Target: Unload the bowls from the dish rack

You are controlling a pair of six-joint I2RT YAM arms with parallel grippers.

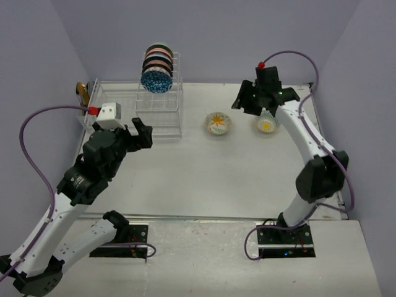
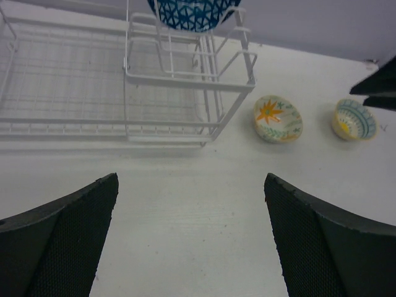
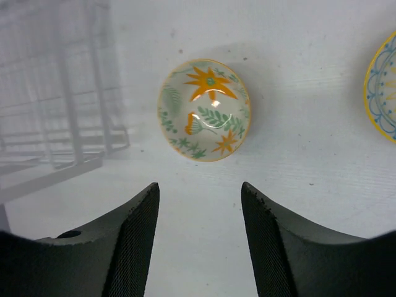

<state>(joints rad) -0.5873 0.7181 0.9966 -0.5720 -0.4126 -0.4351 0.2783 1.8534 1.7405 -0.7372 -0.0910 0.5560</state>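
Next, my left gripper will move outward and turn onto the blue patterned bowl's basket-side rim (image 1: 143, 77), as the bowl stands outward of it, foremost in the row and unobstructed.
The white wire dish rack (image 1: 133, 105) stands at the far left. Its tall slotted tower holds several bowls on edge (image 1: 158, 62), with a blue patterned bowl (image 1: 156, 81) in front. The rack (image 2: 185, 80) and the blue bowl (image 2: 195, 12) also show in the left wrist view. An orange-flower bowl (image 1: 218, 124) and a yellow-and-blue bowl (image 1: 266, 125) sit upright on the table. My left gripper (image 1: 139, 133) is open and empty in front of the rack (image 2: 190, 179). My right gripper (image 1: 249, 105) is open and empty above the table, just short of the orange-flower bowl (image 3: 204, 110).
A small golden-brown object (image 1: 81, 91) sits at the rack's far left end. The low basket part (image 2: 68, 80) holds nothing visible. The yellow-and-blue bowl (image 3: 382, 86) lies right of my right gripper (image 3: 199, 185). The table's right edge (image 1: 325, 142) is near the right arm.
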